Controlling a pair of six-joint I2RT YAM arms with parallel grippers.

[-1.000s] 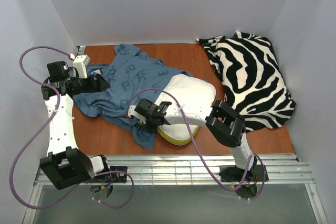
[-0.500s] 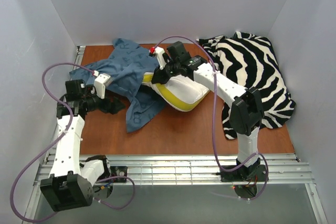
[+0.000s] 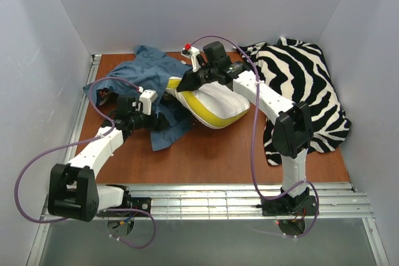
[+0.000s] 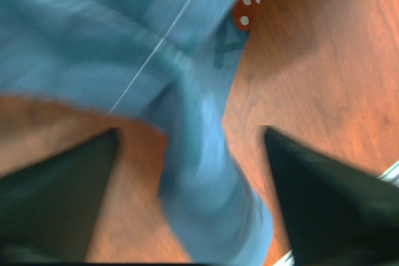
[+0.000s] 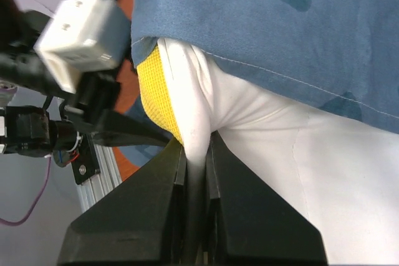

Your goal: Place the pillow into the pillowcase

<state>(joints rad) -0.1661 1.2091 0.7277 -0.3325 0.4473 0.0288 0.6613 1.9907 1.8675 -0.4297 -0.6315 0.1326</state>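
The yellow edge still shows uncovered, so my right gripper will next bring the pinched fold back and down toward the pillowcase's near flap [image 3: 176, 126] [image 5: 134, 152], then let it go.
The white pillow [image 3: 218, 99] with its yellow edge lies mid-table, its left end tucked under the blue pillowcase [image 3: 146, 70]. My right gripper [image 3: 187, 83] is shut on a fold of the pillow's left edge, seen pinched between the jaws in the right wrist view [image 5: 196, 154], with the pillowcase [image 5: 280, 23] draped over the pillow [image 5: 280, 154]. My left gripper [image 3: 157, 120] is open over the pillowcase's near flap. In the left wrist view the blurred blue pillowcase [image 4: 124, 42] runs between the spread fingers [image 4: 324, 197] of the left gripper [image 4: 193, 179].
A zebra-striped cloth [image 3: 299, 98] covers the right side of the brown table [image 3: 212, 151]. White walls close in on three sides. A metal rail [image 3: 218, 194] runs along the near edge. The left arm's white camera block [image 5: 81, 35] is close beside the pillow's end.
The right arm swung the pillow's left end toward the back and still pinches it. The left arm moved right, low over the pillowcase's near flap. The pillow's left end shifted well back.
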